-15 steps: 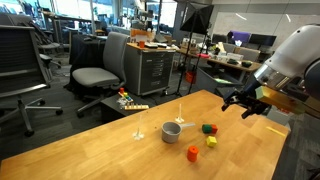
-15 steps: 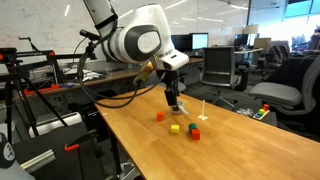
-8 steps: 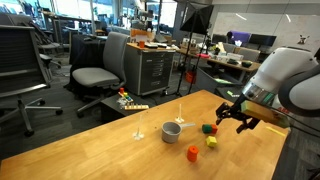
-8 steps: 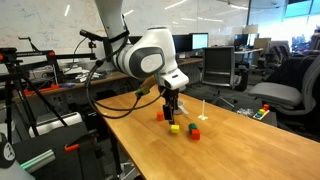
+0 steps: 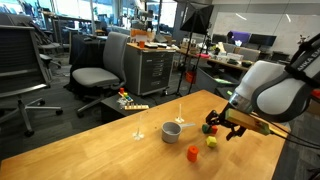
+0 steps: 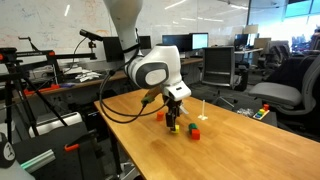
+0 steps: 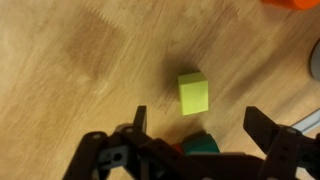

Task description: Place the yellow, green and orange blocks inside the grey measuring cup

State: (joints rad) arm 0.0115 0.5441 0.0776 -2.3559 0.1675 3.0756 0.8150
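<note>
My gripper lowers over the yellow block (image 5: 212, 142) just ahead of my open fingers next, past the green block (image 5: 211, 127), before grabbing the yellow block.
The grey measuring cup (image 5: 172, 131) stands on the wooden table. The orange block (image 5: 192, 153) lies in front of it, and the yellow block (image 5: 212, 142) to its right. The green block (image 5: 211, 127) lies beyond the yellow one, partly behind my gripper (image 5: 222, 128). In the wrist view my gripper (image 7: 200, 125) is open and empty. The yellow block (image 7: 193, 92) lies just ahead of the fingers. The green block (image 7: 203, 146) is low between them. An orange edge (image 7: 298, 4) shows at the top right. In an exterior view my gripper (image 6: 172, 123) hangs just over the blocks.
A red block (image 5: 204, 128) sits against the green one. A small white stand (image 5: 139, 130) is left of the cup. The wooden table (image 5: 90, 150) ends near office chairs (image 5: 98, 75) and a drawer cabinet (image 5: 155, 70).
The arm has swung in from the table's side and come down over the blocks. The gripper stays open. The blocks and the cup have not moved.
</note>
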